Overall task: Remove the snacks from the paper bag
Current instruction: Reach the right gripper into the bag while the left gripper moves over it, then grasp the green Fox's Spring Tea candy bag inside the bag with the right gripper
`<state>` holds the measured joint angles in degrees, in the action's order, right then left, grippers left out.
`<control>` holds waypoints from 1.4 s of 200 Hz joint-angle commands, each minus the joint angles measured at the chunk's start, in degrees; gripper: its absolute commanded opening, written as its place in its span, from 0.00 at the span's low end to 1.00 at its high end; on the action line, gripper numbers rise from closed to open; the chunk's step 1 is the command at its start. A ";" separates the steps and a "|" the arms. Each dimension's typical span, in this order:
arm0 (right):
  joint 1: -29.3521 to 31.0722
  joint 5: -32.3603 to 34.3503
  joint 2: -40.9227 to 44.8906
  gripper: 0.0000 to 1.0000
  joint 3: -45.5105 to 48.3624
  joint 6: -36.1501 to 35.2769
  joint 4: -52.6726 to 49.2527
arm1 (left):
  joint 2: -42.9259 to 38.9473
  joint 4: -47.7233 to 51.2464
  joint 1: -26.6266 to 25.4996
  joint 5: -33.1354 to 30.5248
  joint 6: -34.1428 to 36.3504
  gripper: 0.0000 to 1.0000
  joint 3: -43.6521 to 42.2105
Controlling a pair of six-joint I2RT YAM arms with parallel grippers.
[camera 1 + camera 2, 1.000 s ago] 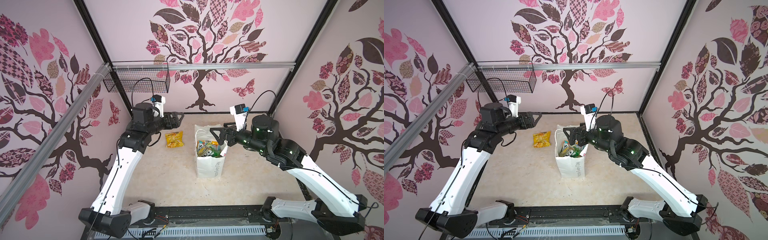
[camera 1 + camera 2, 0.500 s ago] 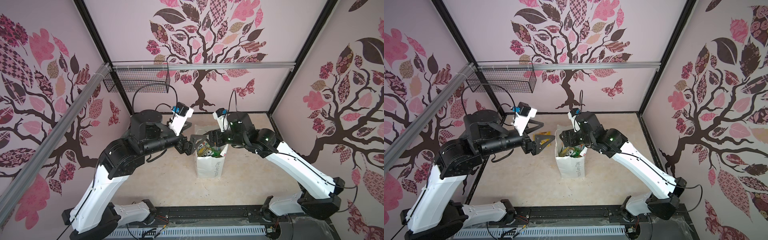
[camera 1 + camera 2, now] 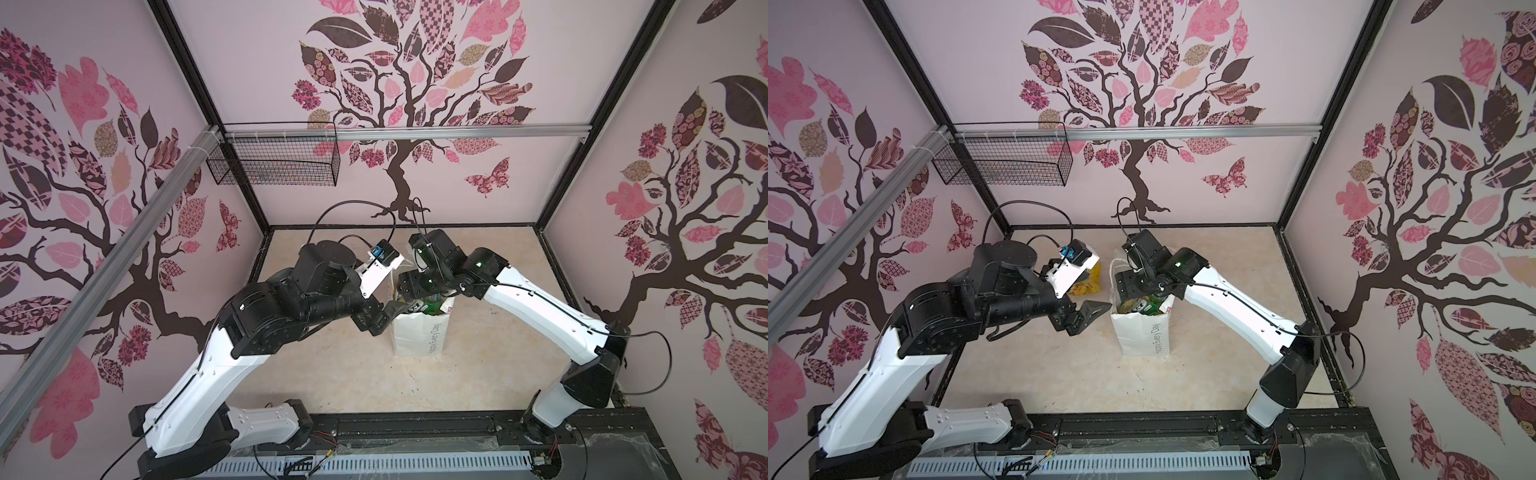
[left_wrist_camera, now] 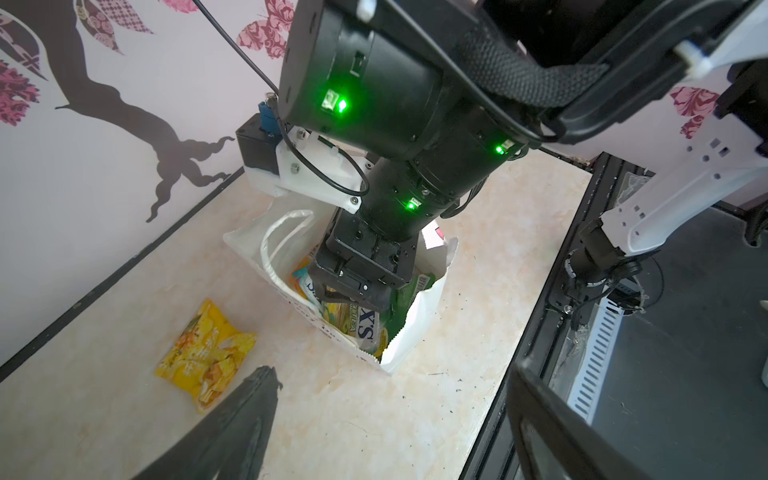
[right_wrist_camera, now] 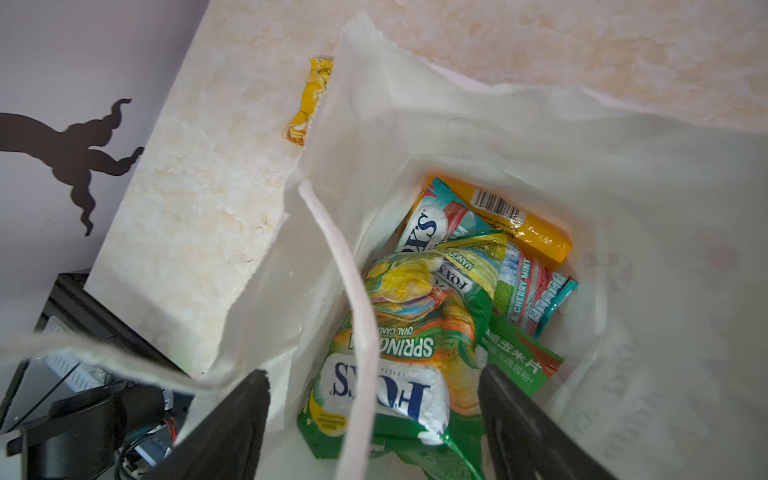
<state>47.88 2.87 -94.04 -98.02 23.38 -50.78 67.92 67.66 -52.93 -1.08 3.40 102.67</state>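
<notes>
My open right gripper moves down deeper into the bag next and closes around the green-yellow packet's middle point(image 3: 1137, 305) point(image 5: 409, 329), since that packet lies on top of the others.
The white paper bag point(image 3: 419, 336) point(image 3: 1144, 332) stands upright mid-table. Inside it lie several snacks: a green-yellow FOX'S packet point(image 5: 395, 374) on top, a teal-red FOX'S packet point(image 5: 519, 282), an orange packet point(image 5: 511, 220) and a green packet point(image 5: 519, 361). A yellow packet point(image 4: 203, 361) point(image 3: 1086, 284) lies on the table behind and left of the bag. My right gripper point(image 5: 378, 419) point(image 3: 1131, 293) reaches down into the bag's mouth, open, its fingers still well above the green-yellow packet. My left gripper point(image 3: 1090, 318) point(image 4: 386, 424) hovers open and empty beside the bag's left wall.
A white cord handle point(image 5: 353, 291) hangs across the bag's opening between my right fingers. A black wire basket point(image 3: 274, 166) hangs on the back-left wall. A black rail point(image 3: 415, 428) runs along the table's front edge.
My left arm swung from the back left across to the bag's left side. My right gripper moved over the bag and dipped into its mouth.
</notes>
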 commanded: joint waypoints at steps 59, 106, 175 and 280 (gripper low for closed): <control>-0.57 5.22 -6.71 0.85 2.11 2.55 1.90 | -5.78 -4.39 -0.25 -2.85 1.81 0.89 -3.91; -0.84 3.89 -9.94 0.90 4.85 2.39 3.73 | -5.17 -4.53 -0.25 -3.25 2.19 0.89 -4.39; -1.59 3.46 -14.56 0.95 8.18 1.93 6.29 | -6.02 -4.89 -0.25 -6.53 1.98 0.90 -4.74; -2.79 1.03 -12.94 0.29 11.73 2.19 8.15 | -7.06 -6.18 -0.25 -10.41 0.74 0.90 -6.24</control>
<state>45.30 4.08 -107.13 -88.44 25.23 -39.44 61.28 62.63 -52.93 -10.50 4.56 97.65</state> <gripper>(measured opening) 0.387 0.902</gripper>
